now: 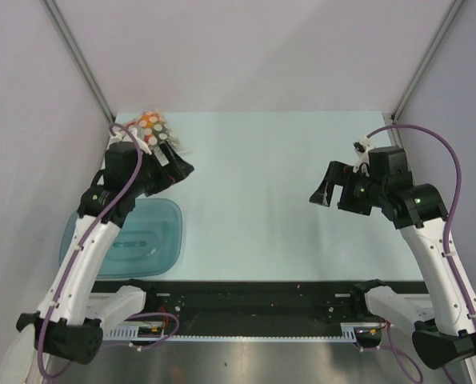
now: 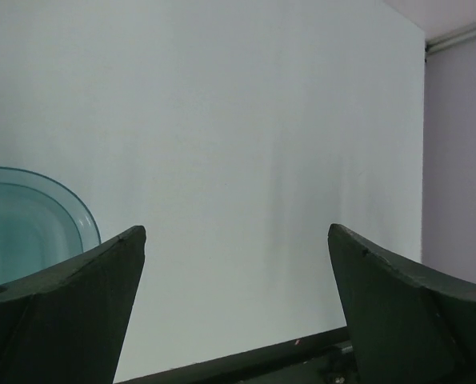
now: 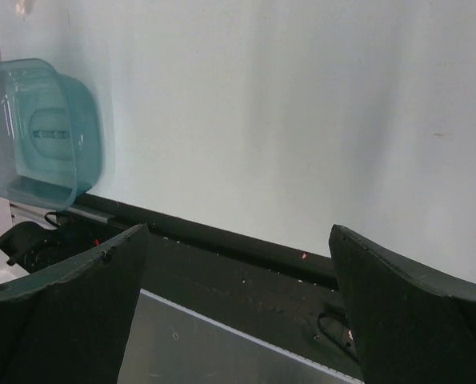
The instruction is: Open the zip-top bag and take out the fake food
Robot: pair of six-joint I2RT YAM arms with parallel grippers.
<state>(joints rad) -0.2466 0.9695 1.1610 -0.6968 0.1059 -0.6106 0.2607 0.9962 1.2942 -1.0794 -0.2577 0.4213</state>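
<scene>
Next, my left gripper turns and lowers onto the bag's lower edge, since the bag lies on the table farther outward than it and to its left in the top view.
The zip-top bag (image 1: 152, 125), small and clear with white dots and orange and red food inside, lies at the table's far left corner, partly hidden behind my left wrist. The fake food shows orange and red between the bag's dots. My left gripper (image 1: 179, 164) is open and empty, just to the near right of the bag and pointing away from it; in the left wrist view (image 2: 238, 232) only bare table lies between the fingers. My right gripper (image 1: 324, 189) is open and empty over the right half of the table, and it also shows in the right wrist view (image 3: 238, 232).
A teal translucent tray (image 1: 167, 240) sits at the near left under my left arm; it also shows in the left wrist view (image 2: 78, 218) and the right wrist view (image 3: 86, 152). Grey walls close in the back and both sides. A black rail (image 1: 262, 296) runs along the near edge.
</scene>
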